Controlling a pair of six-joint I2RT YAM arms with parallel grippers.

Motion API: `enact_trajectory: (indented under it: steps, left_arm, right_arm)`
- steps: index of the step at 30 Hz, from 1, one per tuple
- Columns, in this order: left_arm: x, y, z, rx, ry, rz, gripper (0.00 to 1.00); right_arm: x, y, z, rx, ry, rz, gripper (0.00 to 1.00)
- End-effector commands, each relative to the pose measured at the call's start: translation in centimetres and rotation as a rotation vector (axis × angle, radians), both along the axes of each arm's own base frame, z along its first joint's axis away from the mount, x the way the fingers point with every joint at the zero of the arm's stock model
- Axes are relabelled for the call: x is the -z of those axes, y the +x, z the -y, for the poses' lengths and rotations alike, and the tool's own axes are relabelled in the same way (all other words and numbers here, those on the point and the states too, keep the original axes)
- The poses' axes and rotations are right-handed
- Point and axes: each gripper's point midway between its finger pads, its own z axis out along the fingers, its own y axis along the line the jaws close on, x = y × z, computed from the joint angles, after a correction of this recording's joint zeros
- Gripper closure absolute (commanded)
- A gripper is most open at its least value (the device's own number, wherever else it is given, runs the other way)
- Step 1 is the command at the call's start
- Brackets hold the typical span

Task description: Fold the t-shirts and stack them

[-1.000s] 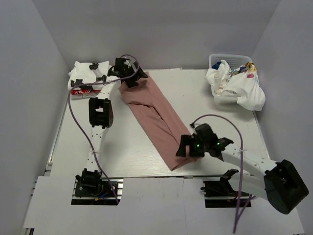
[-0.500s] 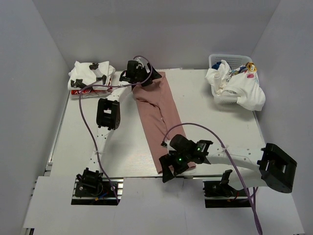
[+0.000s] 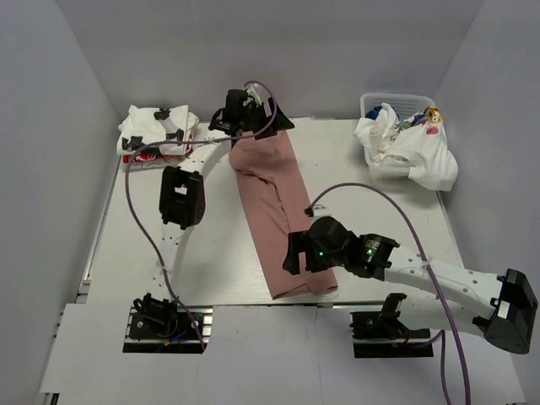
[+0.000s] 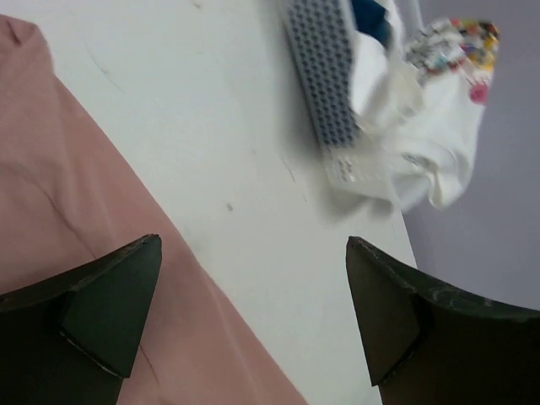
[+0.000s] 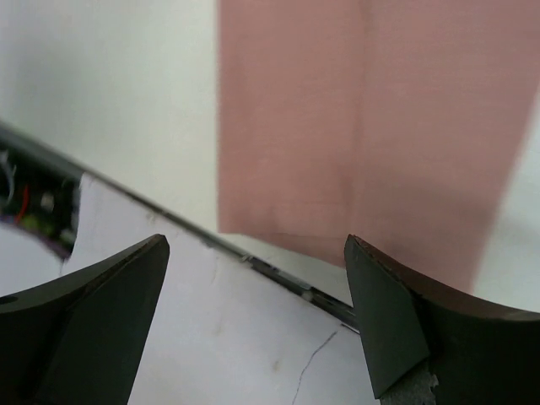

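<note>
The pink t-shirt still lies at full length. My left gripper should next move back along it and down onto its near corner on the stack's side point(image 3: 275, 295).
A dusty-pink t-shirt point(image 3: 274, 207), folded into a long narrow strip, lies on the table running from the far edge to the near edge. My left gripper point(image 3: 268, 121) is open and empty at the strip's far end. In the left wrist view the pink cloth point(image 4: 51, 194) lies under the left finger, with the gripper point(image 4: 253, 243) over bare table. My right gripper point(image 3: 297, 253) is open and empty just above the strip's near end. The right wrist view shows the shirt's near hem point(image 5: 363, 126) between the open gripper's point(image 5: 256, 240) jaws.
A stack of folded white and red t-shirts point(image 3: 152, 135) sits at the back left. A white mesh basket point(image 3: 396, 101) at the back right holds crumpled white printed t-shirts point(image 3: 418, 156) that spill over its front. The basket point(image 4: 325, 76) also shows in the left wrist view.
The pink strip has swung from a diagonal to nearly straight front to back. My left gripper moved right along the far edge. My right gripper went left, then back a little from the near edge.
</note>
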Motion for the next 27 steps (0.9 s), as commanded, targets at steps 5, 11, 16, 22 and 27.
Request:
enact_trajectory:
  steps: [5, 11, 16, 22, 27]
  left_arm:
    - [-10.8, -18.7, -4.0, 0.087, 0.201, 0.187, 0.00]
    - [-4.3, -33.9, -6.8, 0.114, 0.213, 0.048, 0.00]
    - [1.9, -41.1, -5.9, 0.218, 0.348, -0.170, 0.00]
    - [7.0, -46.3, -4.6, 0.290, 0.674, -0.289, 0.00]
    - [10.7, -48.3, -5.2, 0.274, 0.911, -0.332, 0.00]
  right_arm:
    - [0.9, 3.3, 7.9, 0.453, -0.094, 0.000, 0.10]
    - [0.8, 3.7, 11.3, 0.525, -0.130, -0.012, 0.10]
    - [3.3, 3.3, 11.8, 0.473, -0.209, -0.110, 0.10]
    - [5.4, 2.7, 11.1, 0.417, -0.206, -0.228, 0.10]
    - [5.6, 3.0, 12.6, 0.452, -0.202, -0.212, 0.10]
